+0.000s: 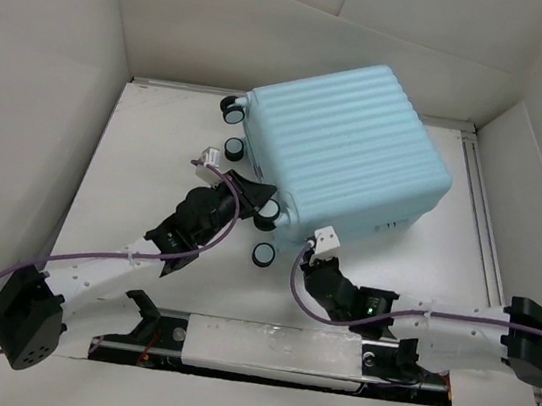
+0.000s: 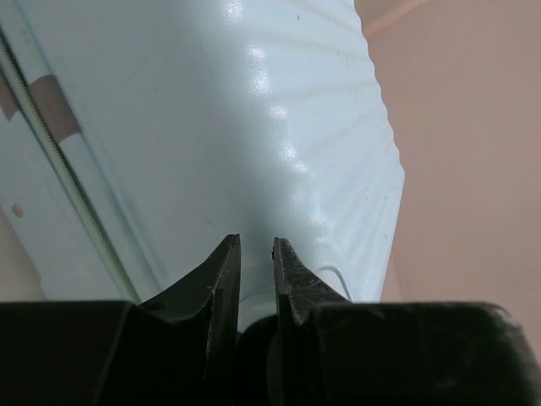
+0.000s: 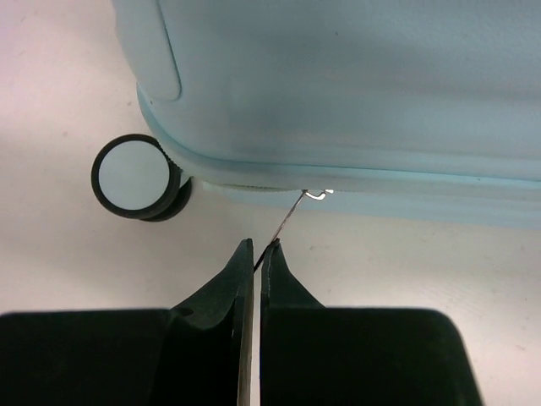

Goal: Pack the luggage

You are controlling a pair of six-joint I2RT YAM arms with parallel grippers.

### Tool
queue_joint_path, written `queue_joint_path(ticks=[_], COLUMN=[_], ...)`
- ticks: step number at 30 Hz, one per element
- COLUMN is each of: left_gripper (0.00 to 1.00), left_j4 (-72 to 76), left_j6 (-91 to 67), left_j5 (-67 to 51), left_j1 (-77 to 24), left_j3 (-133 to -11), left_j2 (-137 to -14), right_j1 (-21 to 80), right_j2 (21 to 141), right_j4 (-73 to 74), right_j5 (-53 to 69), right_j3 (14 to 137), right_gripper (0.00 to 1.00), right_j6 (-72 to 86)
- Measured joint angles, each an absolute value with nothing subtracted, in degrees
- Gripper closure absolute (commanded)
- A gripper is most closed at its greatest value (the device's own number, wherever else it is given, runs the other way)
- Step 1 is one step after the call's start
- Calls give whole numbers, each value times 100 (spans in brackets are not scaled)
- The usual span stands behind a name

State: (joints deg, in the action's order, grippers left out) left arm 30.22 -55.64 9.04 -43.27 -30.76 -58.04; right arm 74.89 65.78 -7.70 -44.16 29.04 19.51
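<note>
I will ease my left gripper against the luggage's wheel side by the near caster next and release there, as that side is to its right in the top view.
The luggage [image 1: 350,143], a pale aqua ribbed hard-shell suitcase, lies closed and flat at the back middle of the table, its caster wheels [image 1: 264,255] facing left. My left gripper [image 1: 251,188] is against the wheel side between two casters. Its jaws stand nearly together with a narrow gap, a black caster wheel showing between them, tips [image 2: 256,241] close to the shell [image 2: 254,127]. My right gripper [image 1: 316,253] is at the near edge of the case, shut on the thin metal zipper pull [image 3: 292,216], which runs up from the tips [image 3: 259,245] to the zip line below the shell [image 3: 355,85].
A black-and-white caster [image 3: 135,176] stands left of the right gripper. White walls [image 1: 46,81] enclose the table on left, back and right. A mounting rail [image 1: 271,349] with both arm bases runs along the near edge.
</note>
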Motion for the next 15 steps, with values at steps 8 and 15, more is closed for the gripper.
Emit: queue_joint_path(ticks=[8,15], left_gripper=[100,100], left_j4=[2600,2018], left_j6=[-5516,-5408], left_j5=[314,21], left_j1=[-4416,-4416], left_j3=[-3079,-3234], left_j2=[-5468,-5260], right_j1=[8374,9028], right_j2=[6101,6257], right_j4=[180,676], right_j5=[-4816,-5225], right_j3=[2906,3179], right_gripper=[100,100], right_j6=[2049,2027])
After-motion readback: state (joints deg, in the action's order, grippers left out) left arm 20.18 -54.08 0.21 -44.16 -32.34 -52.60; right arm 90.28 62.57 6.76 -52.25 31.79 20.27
